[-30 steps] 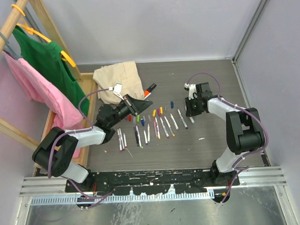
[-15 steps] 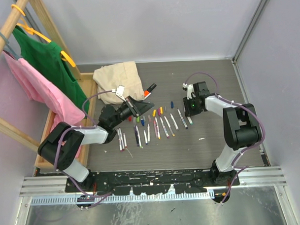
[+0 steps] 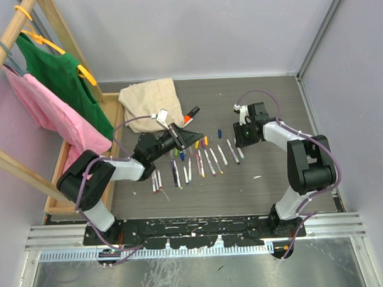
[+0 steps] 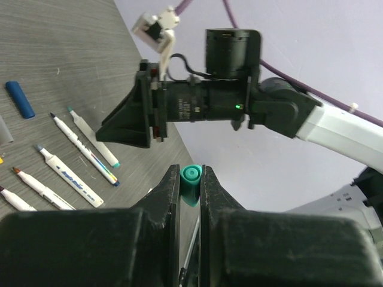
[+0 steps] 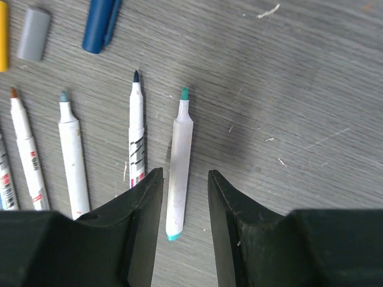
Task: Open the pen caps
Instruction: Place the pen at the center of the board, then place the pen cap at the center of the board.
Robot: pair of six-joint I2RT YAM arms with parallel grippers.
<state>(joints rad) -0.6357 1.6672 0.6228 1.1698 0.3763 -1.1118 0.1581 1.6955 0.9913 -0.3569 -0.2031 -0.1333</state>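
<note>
My left gripper holds the teal cap. It next needs to move past the blue cap beyond the pen tips, then tilt down and lower the teal cap onto the bare table there.
My left gripper point(image 4: 190, 178) is shut on a teal pen cap point(image 4: 190, 184), held up off the table; from above it point(image 3: 190, 138) hovers over the loose pen caps point(image 3: 201, 142). The right gripper point(image 5: 184, 179) is open, its fingers either side of an uncapped white pen with a teal tip point(image 5: 179, 156) lying flat on the table. That pen is the right-most of a row of uncapped white pens point(image 3: 201, 162). A blue cap point(image 5: 100, 23) and a grey cap point(image 5: 33, 33) lie beyond the tips. The right gripper point(image 3: 243, 136) is seen at the row's right end.
A beige cloth point(image 3: 151, 102) and a black marker with an orange cap point(image 3: 190, 114) lie at the back. A wooden rack point(image 3: 24, 23) with green point(image 3: 60, 75) and pink point(image 3: 49, 114) garments stands left. Grey walls close in the back and right.
The right jaws have spread apart, leaving the teal-tipped pen on the table. My left gripper has moved right with the teal cap, over the caps behind the row.
</note>
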